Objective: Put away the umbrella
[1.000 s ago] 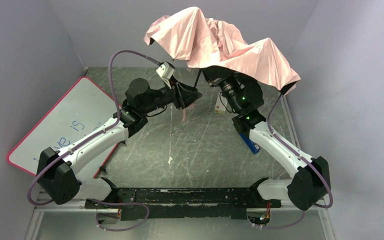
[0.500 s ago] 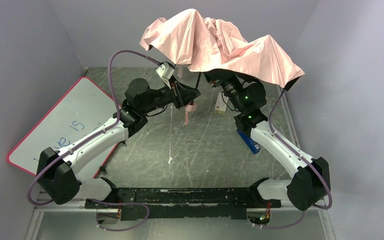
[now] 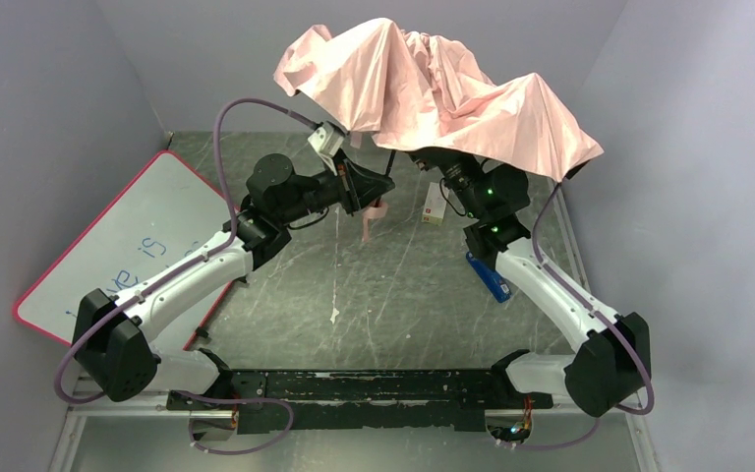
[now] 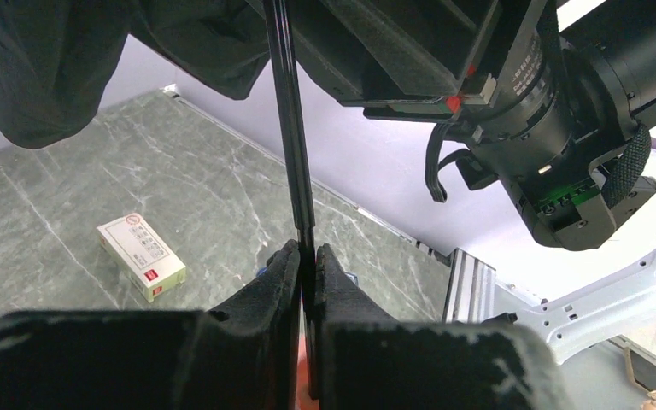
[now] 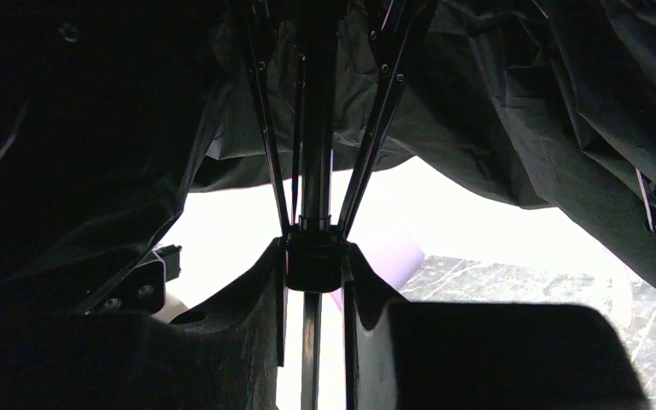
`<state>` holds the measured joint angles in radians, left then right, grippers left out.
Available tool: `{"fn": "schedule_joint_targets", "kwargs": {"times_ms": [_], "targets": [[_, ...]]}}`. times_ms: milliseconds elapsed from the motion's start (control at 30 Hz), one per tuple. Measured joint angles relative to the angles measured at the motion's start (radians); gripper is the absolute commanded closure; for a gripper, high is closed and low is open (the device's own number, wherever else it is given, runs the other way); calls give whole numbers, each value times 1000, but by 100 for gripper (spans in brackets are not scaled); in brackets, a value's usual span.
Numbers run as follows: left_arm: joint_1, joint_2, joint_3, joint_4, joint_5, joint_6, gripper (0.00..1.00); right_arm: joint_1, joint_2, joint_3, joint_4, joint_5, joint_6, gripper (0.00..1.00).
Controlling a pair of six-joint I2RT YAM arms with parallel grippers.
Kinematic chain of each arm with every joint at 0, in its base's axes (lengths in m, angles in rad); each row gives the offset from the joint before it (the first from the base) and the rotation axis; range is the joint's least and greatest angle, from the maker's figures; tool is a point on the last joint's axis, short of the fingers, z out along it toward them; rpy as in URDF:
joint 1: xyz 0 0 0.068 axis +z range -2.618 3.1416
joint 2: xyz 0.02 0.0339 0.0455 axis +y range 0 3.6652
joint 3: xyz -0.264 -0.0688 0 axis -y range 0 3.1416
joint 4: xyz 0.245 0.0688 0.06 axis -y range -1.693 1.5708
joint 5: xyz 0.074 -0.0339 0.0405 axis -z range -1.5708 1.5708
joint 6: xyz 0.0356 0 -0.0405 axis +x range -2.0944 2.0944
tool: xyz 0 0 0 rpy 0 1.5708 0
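The umbrella (image 3: 433, 93) is still hanging in the air. So I should next move my left gripper back and down to the bare tabletop between my arms and let go of the umbrella's stem.
The umbrella (image 3: 433, 93) hangs half open in the air at the back, its pale pink canopy draped over the right wrist. Its black shaft (image 4: 289, 128) runs down between the fingers of my left gripper (image 4: 306, 256), which is shut on it. A pink strap (image 3: 369, 218) dangles below the left gripper. My right gripper (image 5: 313, 256) is under the black inner fabric (image 5: 512, 111), shut on the black runner (image 5: 313, 260) where the thin ribs (image 5: 265, 128) meet the shaft. The stubby pink handle shows just below the left gripper.
A pink-framed whiteboard (image 3: 128, 241) with blue writing lies at the left. A small white box (image 3: 434, 205) lies on the green tabletop near the right wrist, also in the left wrist view (image 4: 141, 254). A blue object (image 3: 489, 278) lies beside the right arm. Grey walls enclose the table.
The canopy has stayed at about the same height and spread. The right wrist has moved up and right along the shaft. The pink strap has swung below the left gripper.
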<state>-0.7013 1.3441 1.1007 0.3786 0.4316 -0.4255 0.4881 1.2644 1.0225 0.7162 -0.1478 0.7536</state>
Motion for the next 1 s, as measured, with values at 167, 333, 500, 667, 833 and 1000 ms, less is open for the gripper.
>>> {"fn": "schedule_joint_targets", "kwargs": {"times_ms": [167, 333, 500, 667, 833, 1000], "targets": [[-3, 0, 0, -29, 7, 2, 95, 3, -49, -77, 12, 6, 3, 100], [-6, 1, 0, -69, -23, 3, 95, 93, -101, -262, 32, 29, 19, 100], [-3, 8, -12, -149, -37, 3, 95, 146, -116, -367, 57, 100, 43, 100], [-3, 14, -13, -151, -37, 3, 95, 154, -131, -380, 50, 130, 49, 100], [-7, 14, -13, -146, -34, 4, 95, 159, -137, -371, 30, 145, 48, 100], [-12, 14, 36, -192, -57, 34, 95, 161, -124, -298, -38, 153, 56, 100]]}}
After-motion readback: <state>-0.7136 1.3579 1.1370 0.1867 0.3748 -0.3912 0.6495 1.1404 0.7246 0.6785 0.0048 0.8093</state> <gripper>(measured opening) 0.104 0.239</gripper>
